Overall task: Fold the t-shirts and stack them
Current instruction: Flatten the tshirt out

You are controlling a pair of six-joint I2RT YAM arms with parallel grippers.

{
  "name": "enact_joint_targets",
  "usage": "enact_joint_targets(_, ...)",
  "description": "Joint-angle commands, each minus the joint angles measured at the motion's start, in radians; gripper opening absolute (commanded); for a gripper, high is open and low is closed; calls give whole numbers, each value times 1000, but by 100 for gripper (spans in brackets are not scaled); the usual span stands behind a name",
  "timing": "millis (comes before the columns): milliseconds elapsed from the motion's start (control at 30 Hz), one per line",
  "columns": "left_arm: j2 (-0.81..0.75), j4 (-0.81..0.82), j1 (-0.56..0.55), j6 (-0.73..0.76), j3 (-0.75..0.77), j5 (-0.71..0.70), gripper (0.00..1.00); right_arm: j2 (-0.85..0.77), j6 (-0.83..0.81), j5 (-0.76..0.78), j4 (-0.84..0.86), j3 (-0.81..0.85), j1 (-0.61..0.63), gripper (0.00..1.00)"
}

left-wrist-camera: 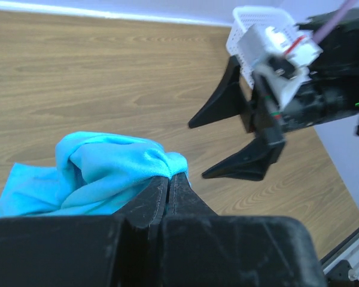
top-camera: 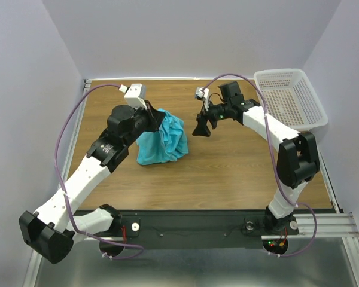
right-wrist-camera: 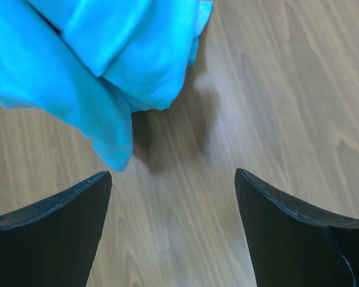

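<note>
The fold is still raised, so my left gripper will go down toward the t-shirt's lower part (top-camera: 160,149) (left-wrist-camera: 25,188), which rests on the tabletop below it, and let go of the fold there.
A turquoise-blue t-shirt (top-camera: 163,142) hangs bunched from my left gripper (top-camera: 157,117), its lower part resting on the wooden table. In the left wrist view the left gripper (left-wrist-camera: 169,177) is shut on a fold of the t-shirt (left-wrist-camera: 102,170). My right gripper (top-camera: 202,130) is open and empty, just right of the shirt and above the table. In the right wrist view the right gripper (right-wrist-camera: 173,179) has its jaws wide apart over bare wood, with the t-shirt (right-wrist-camera: 102,54) hanging above and to the left.
A white perforated basket (top-camera: 290,98) stands at the back right corner of the table and looks empty. It also shows in the left wrist view (left-wrist-camera: 254,36). The wooden table (top-camera: 227,173) ends at a metal rail along the near edge.
</note>
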Motion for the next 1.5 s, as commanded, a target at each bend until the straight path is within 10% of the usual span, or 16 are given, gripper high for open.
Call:
enact_joint_targets(0,-25,41,2,29,103,24,0,28,93,-64,22,56,50,89)
enact_joint_targets(233,-17,36,5,30,101,27,0,52,197,-50,46,45,101,78)
enact_joint_targets(467,0,62,4,23,63,48,0,-43,240,239,60,-33,93,0)
enact_joint_targets(833,234,312,-7,-117,2,250,0,-330,275,410,52,-329,-43,1)
enact_joint_targets(1000,426,424,-74,-166,35,281,0,-434,263,539,51,-410,-140,22)
enact_joint_targets(1133,597,447,-134,-165,97,289,48,-534,222,532,46,-437,-175,37)
enact_joint_targets(1333,518,365,-136,-67,106,111,70,-577,93,336,5,-446,-175,74)
enact_joint_targets(1467,324,308,-90,-5,10,-4,77,-514,47,162,-4,-426,-174,79)
